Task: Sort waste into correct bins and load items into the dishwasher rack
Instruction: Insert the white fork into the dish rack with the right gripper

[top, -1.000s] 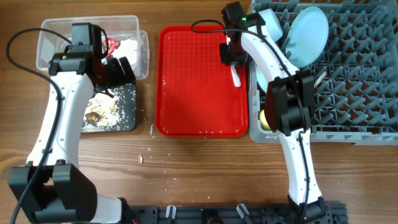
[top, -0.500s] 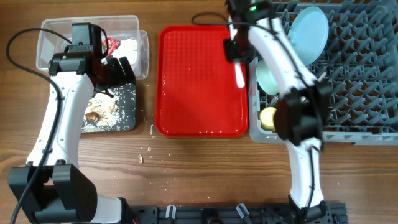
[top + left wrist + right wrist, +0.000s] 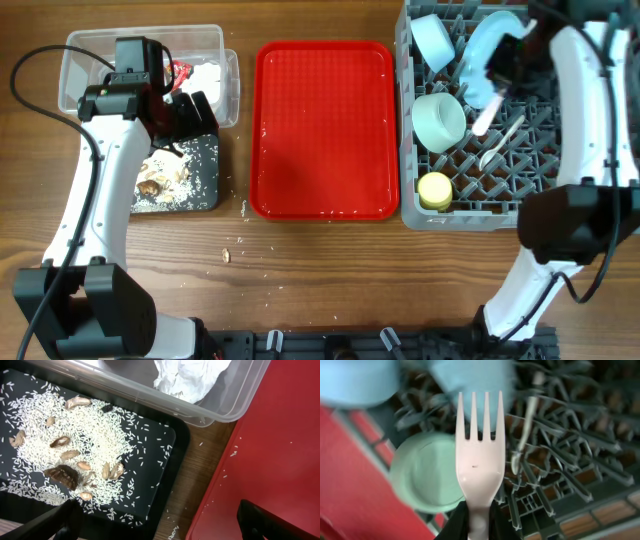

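Observation:
The fork in my right gripper comes down next, away from the blue plate toward the spoon's far end, for its release.
My right gripper is shut on the white fork and holds it above the grey dishwasher rack. In the right wrist view the fork points away from the jaws, over a pale bowl and the white spoon. The rack holds two bowls, the blue plate, the spoon and the yellow cup. My left gripper is open and empty over the black tray of rice and food scraps. A napkin wad lies in the clear tub.
The flat red serving tray lies between the bins and the rack. A red wrapper lies in the clear tub. A few crumbs lie on the wood in front of the black tray.
My right arm has swung from the red tray's right edge to above the rack, carrying the fork. The left arm has not moved.

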